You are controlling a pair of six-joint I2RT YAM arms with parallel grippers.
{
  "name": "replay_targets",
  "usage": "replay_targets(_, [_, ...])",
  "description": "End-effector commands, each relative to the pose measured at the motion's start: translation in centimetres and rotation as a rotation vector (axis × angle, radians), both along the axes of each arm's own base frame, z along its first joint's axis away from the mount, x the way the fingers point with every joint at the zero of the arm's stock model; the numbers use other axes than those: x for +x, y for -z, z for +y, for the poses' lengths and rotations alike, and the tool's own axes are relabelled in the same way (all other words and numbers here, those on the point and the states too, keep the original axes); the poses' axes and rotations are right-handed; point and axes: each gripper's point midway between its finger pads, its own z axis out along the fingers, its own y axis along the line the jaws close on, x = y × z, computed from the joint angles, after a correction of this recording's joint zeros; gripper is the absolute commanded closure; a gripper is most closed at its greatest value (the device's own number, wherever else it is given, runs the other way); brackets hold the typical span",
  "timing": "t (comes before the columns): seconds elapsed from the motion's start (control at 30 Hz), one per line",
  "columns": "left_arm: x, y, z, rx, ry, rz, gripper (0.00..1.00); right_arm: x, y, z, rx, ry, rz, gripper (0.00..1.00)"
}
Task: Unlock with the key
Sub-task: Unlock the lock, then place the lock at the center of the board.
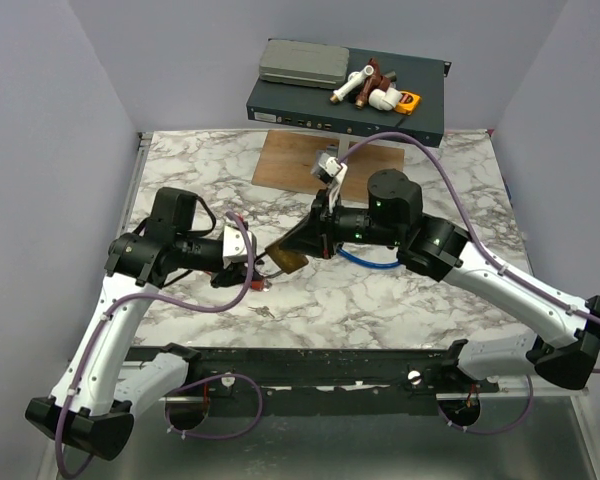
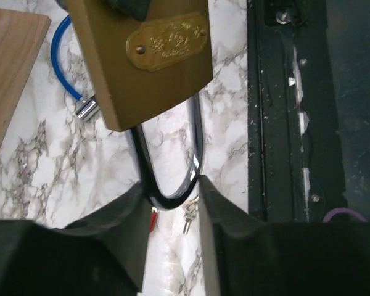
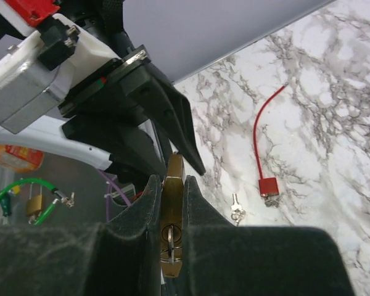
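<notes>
The right gripper lowers the brass padlock toward the marble (image 1: 298,285) beside the small red padlock next and releases it there, since that patch lies clear.
A brass padlock (image 1: 287,259) hangs in the air between my two grippers, above the marble table (image 1: 400,300). My right gripper (image 3: 171,185) is shut on the padlock's body (image 3: 172,216), clamping its flat sides. A silver key (image 3: 171,242) sits in the keyhole on the lock's bottom face, towards the camera. My left gripper (image 2: 171,191) is shut on the bend of the dark shackle (image 2: 172,198), with the brass body (image 2: 142,55) beyond it. In the top view the left gripper (image 1: 255,262) meets the right gripper (image 1: 305,240) at the lock.
A small red padlock (image 3: 268,187) with a red cable and a loose key (image 3: 236,209) lie on the marble below. A blue cable lock (image 2: 65,68) lies near a wooden board (image 1: 300,160). A dark box (image 1: 420,120) with a grey case (image 1: 302,63) stands at the back. A dark rail (image 2: 296,123) runs along the near edge.
</notes>
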Motion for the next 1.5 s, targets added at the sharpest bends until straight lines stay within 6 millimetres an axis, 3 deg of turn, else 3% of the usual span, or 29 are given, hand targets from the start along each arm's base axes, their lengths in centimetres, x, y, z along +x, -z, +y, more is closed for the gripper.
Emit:
replay_targets(0.0, [1.0, -0.4, 0.2, -0.006, -0.029, -0.129, 0.80, 0.6, -3.4, 1.2, 0.165, -0.025, -0.021, 0.99])
replay_targets(0.27, [2.4, -0.5, 0.5, -0.005, -0.068, -0.258, 0.90, 1.5, -2.1, 1.3, 0.183, 0.010, 0.049, 0.99])
replay_targets(0.47, [4.9, 0.3, 1.4, 0.054, -0.133, -0.484, 0.96, 3.6, 1.9, 1.3, 0.141, 0.119, 0.188, 0.99])
replay_targets(0.6, [6.8, 1.9, 1.6, 0.123, -0.152, -0.650, 0.96, 5.3, 4.8, 1.6, 0.129, 0.191, 0.272, 0.99])
replay_targets(0.77, [8.2, 5.3, 1.2, 0.235, -0.100, -0.672, 0.96, 7.1, 8.0, 0.8, 0.135, 0.273, 0.352, 0.99])
replay_targets(0.83, [8.6, 6.9, 1.0, 0.276, -0.067, -0.683, 0.91, 7.9, 9.2, 0.1, 0.136, 0.316, 0.374, 0.99])
replay_targets(0.93, [8.6, 9.5, 0.5, 0.333, -0.010, -0.656, 0.78, 8.9, 11.1, -0.8, 0.148, 0.351, 0.405, 0.99])
replay_targets(1.1, [8.5, 12.8, 0.2, 0.431, 0.042, -0.520, 0.78, 9.9, 13.8, -1.7, 0.161, 0.366, 0.447, 0.99])
replay_targets(1.33, [10.8, 14.5, -0.2, 0.543, -0.016, -0.330, 0.79, 11.0, 16.7, -2.3, 0.151, 0.374, 0.479, 0.99])
replay_targets(1.47, [11.2, 13.3, -0.1, 0.531, -0.063, -0.226, 0.75, 11.6, 17.9, -2.2, 0.123, 0.348, 0.472, 0.99])
